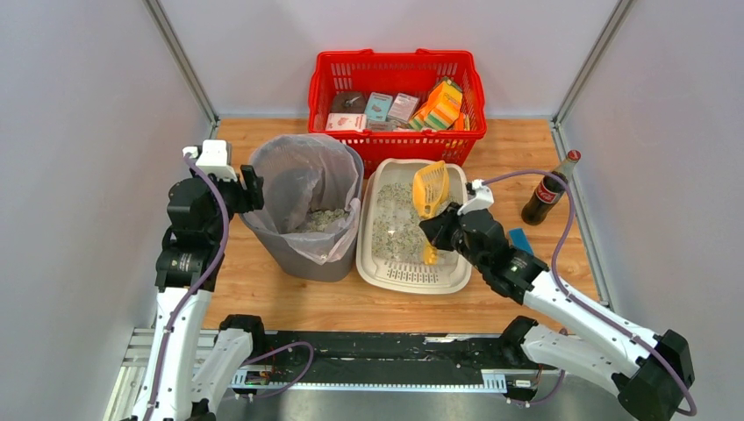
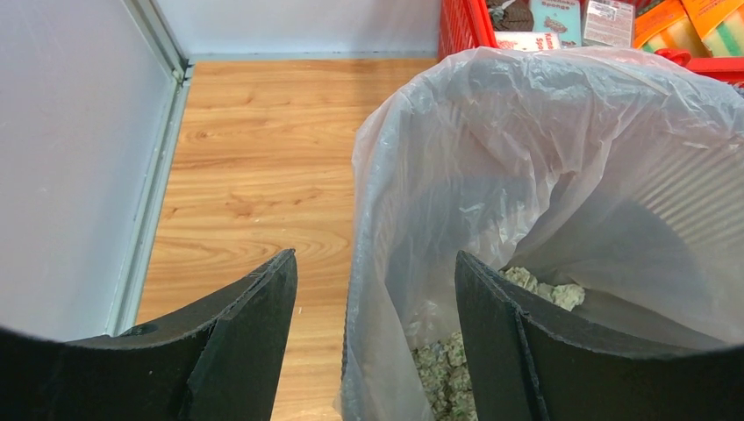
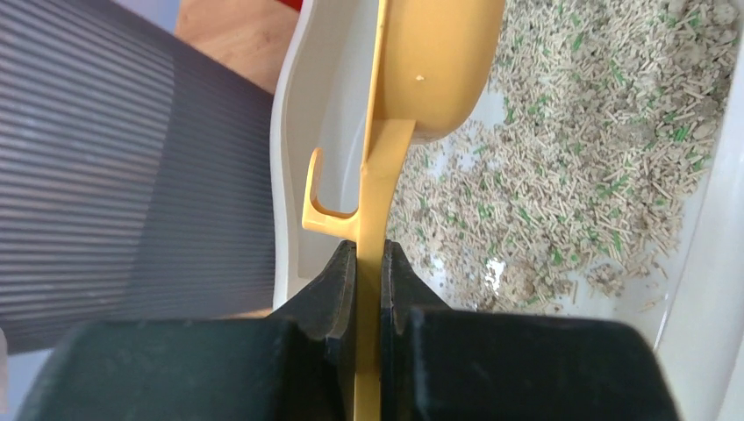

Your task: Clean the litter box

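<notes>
My right gripper moves down toward the grey bin's side of the litter box next.
The cream-white litter box (image 1: 373, 263) sits at the table's middle with grey-white granules (image 1: 395, 232) inside; its wall (image 3: 294, 175) and granules (image 3: 597, 132) show in the right wrist view. My right gripper (image 1: 432, 230) is shut on the handle of a yellow slotted scoop (image 1: 431, 188), held above the box; the fingers (image 3: 338, 289) pinch the handle and the scoop (image 3: 434, 70) stands on edge. My left gripper (image 1: 252, 189) is open, its jaws straddling the left rim of the grey bin with a clear bag (image 1: 303, 219). The bag's edge (image 2: 373, 263) lies between the fingers (image 2: 246, 333).
A red mesh basket (image 1: 397, 70) with packets stands at the back. A cola bottle (image 1: 550, 189) stands right of the box, a blue item (image 1: 520, 239) near it. Litter clumps (image 2: 535, 285) lie in the bin. Walls close in left and right.
</notes>
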Motion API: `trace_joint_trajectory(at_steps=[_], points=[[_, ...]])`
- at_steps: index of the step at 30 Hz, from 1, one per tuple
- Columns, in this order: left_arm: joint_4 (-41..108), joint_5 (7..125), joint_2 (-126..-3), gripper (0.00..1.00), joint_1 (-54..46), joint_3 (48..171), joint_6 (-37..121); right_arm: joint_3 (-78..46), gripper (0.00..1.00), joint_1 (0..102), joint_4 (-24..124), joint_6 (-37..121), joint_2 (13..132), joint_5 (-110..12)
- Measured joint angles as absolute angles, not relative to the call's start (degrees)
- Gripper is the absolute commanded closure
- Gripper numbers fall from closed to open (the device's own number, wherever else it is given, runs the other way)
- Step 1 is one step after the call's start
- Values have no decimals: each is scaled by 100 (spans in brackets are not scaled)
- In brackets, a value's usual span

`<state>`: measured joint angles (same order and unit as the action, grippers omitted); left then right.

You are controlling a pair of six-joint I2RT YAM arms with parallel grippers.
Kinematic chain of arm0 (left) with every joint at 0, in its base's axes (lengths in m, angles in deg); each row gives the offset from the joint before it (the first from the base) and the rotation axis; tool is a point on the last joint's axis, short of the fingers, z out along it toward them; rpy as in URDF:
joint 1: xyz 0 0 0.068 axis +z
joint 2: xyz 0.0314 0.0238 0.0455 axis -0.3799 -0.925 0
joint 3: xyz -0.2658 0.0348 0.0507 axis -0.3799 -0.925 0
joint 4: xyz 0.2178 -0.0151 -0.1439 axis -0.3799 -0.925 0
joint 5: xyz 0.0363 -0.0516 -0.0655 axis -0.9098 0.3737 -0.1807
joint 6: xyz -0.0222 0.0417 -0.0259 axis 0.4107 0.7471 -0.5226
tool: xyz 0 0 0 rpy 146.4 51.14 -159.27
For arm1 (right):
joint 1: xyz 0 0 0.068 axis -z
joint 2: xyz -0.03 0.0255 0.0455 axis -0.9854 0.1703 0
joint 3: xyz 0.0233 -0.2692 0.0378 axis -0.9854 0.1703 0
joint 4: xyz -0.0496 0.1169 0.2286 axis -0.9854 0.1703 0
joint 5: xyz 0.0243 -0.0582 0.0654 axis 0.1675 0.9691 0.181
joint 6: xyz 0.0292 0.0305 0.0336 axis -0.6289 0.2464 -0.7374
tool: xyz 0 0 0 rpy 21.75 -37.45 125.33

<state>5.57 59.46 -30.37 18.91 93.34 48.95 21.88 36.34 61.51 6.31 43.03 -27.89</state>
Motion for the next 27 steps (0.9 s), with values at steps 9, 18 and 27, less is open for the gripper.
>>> trace_joint_trajectory(at_steps=[9,18,27], points=[[555,5896,-3072,26,1891,9334,4917,2562,100,3712,4921,-94,5197,-2859],[553,5887,-3072,26,1865,9334,4917,2551,100,3710,4344,-208,5984,-2841],[513,5693,-3074,26,1821,9334,4965,2263,100,3382,3793,-212,7191,-2194]])
